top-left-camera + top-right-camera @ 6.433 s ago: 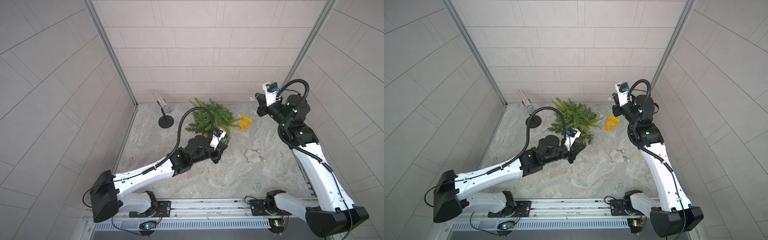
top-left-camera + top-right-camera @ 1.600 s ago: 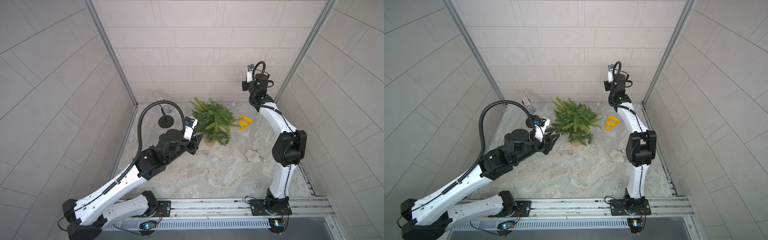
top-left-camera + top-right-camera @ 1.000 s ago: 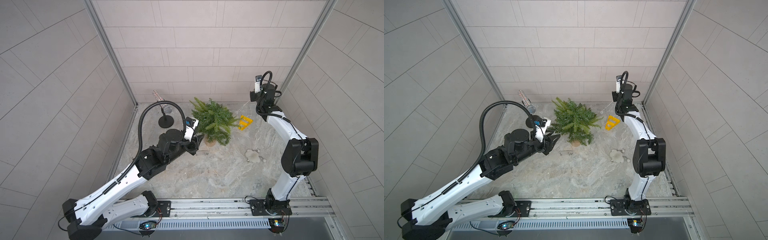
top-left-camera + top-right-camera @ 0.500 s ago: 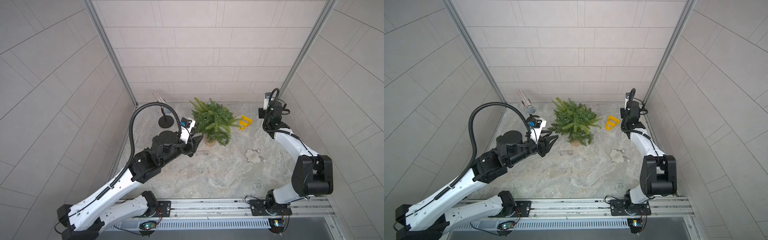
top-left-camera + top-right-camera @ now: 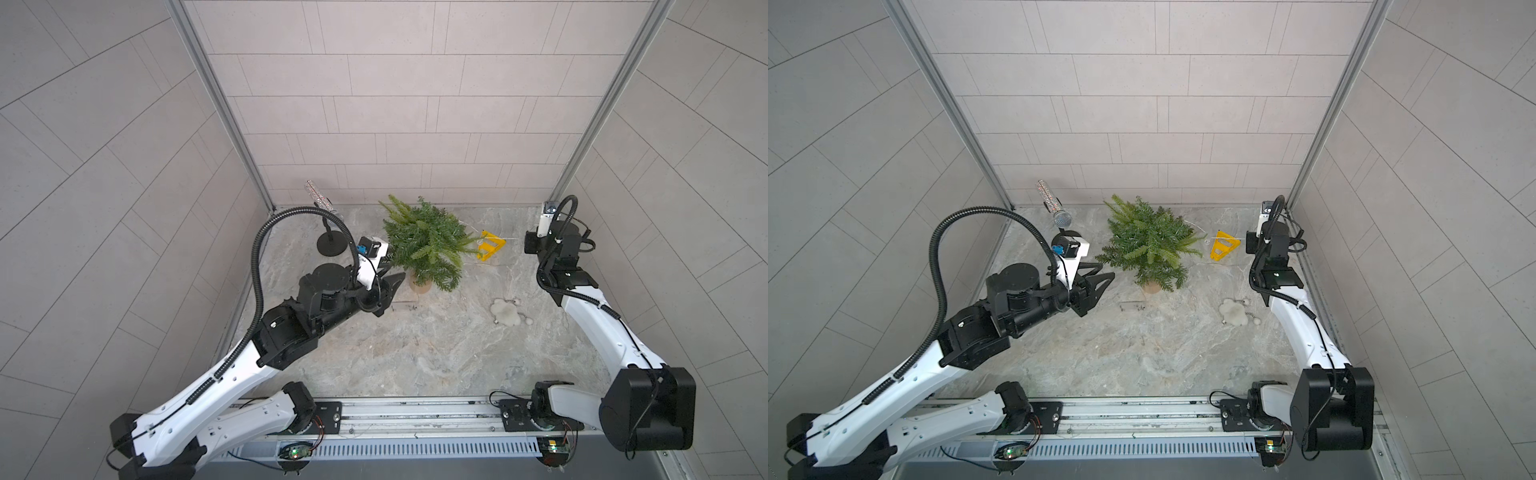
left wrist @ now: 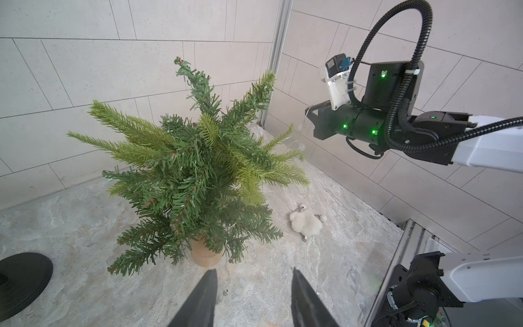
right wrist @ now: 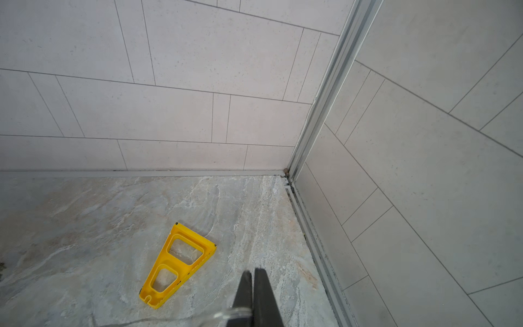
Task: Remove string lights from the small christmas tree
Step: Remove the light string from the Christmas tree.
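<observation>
My right gripper lowers almost straight down next and releases the wire to the right of the yellow frame (image 7: 153, 297), because the wire (image 7: 232, 313) stretches from the branches to my fingers.
The small christmas tree (image 5: 424, 245) (image 5: 1148, 245) (image 6: 192, 170) stands upright on its tan base near the back wall. The string lights (image 6: 301, 147) run as a thin wire from its branches to my right gripper (image 5: 528, 243) (image 7: 252, 272), which is shut on the wire (image 7: 232, 313) off to the tree's right. Their small clear box (image 5: 405, 307) lies on the floor in front of the base. My left gripper (image 5: 392, 280) (image 5: 1104, 273) (image 6: 254, 271) hovers open and empty at the tree's front left, fingers pointing at the base.
A yellow triangular frame (image 5: 490, 246) (image 7: 178, 266) lies flat between the tree and the right gripper. A fluffy white toy (image 5: 505, 318) (image 6: 307, 225) sits front right. A glittery microphone (image 5: 322, 199) on a black stand (image 5: 332, 245) is back left. Tiled walls close three sides.
My right gripper has come down from high at the back wall and out to the right, still shut, drawing the wire sideways off the tree. The left arm has shifted slightly, jaws unchanged.
</observation>
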`<state>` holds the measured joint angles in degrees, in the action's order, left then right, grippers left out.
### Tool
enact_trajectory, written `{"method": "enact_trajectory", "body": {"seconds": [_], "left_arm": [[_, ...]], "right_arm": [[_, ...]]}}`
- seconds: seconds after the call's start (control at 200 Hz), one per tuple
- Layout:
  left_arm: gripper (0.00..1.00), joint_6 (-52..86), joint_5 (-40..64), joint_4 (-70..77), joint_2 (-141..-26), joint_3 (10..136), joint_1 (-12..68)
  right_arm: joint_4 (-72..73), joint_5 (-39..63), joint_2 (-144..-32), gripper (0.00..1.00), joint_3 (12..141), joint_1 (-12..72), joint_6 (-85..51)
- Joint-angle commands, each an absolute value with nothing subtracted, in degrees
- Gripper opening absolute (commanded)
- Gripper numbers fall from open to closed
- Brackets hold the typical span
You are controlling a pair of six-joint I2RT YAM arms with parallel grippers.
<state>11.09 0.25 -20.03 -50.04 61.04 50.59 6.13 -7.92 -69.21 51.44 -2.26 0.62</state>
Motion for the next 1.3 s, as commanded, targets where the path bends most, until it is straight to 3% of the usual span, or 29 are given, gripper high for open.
{"method": "enact_trajectory", "body": {"seconds": [0.0,0.315,0.41,0.57,0.691,0.811,0.936,1.101,1.291], "left_arm": [[0.46,11.52,1.28,-19.60,-49.13,60.12,50.30],[0.46,13.35,1.82,-18.11,-49.35,59.11,50.28],[0.46,13.16,1.91,-18.15,-49.72,59.40,50.29],[0.46,11.90,1.11,-19.43,-50.38,60.77,50.30],[0.46,10.78,0.03,-20.34,-50.47,61.33,50.34],[0.46,9.78,-0.88,-21.29,-50.62,62.00,50.27],[0.46,8.64,-1.65,-22.14,-50.64,62.09,50.29],[0.46,7.86,-2.91,-22.77,-50.87,62.48,49.94],[0.46,7.68,-2.90,-22.85,-52.94,63.49,49.46]], "right_arm": [[3.02,-3.47,-68.44,0.00,50.15,-2.19,-2.17],[-3.46,-5.31,-72.95,0.00,52.72,-1.97,-4.13],[-5.16,-6.88,-73.38,0.31,53.21,-1.94,-4.47],[-6.45,-5.54,-73.67,0.46,54.06,-2.08,-4.90],[-4.63,1.31,-74.26,0.47,54.46,-2.12,-2.69],[-0.24,17.37,-78.05,0.46,55.67,-2.13,0.85],[20.78,30.19,-82.19,0.45,49.80,-2.11,1.78],[35.46,34.81,-87.83,0.45,46.94,-1.71,-2.49],[40.79,35.60,-92.41,0.45,44.38,0.34,-1.14]]}}
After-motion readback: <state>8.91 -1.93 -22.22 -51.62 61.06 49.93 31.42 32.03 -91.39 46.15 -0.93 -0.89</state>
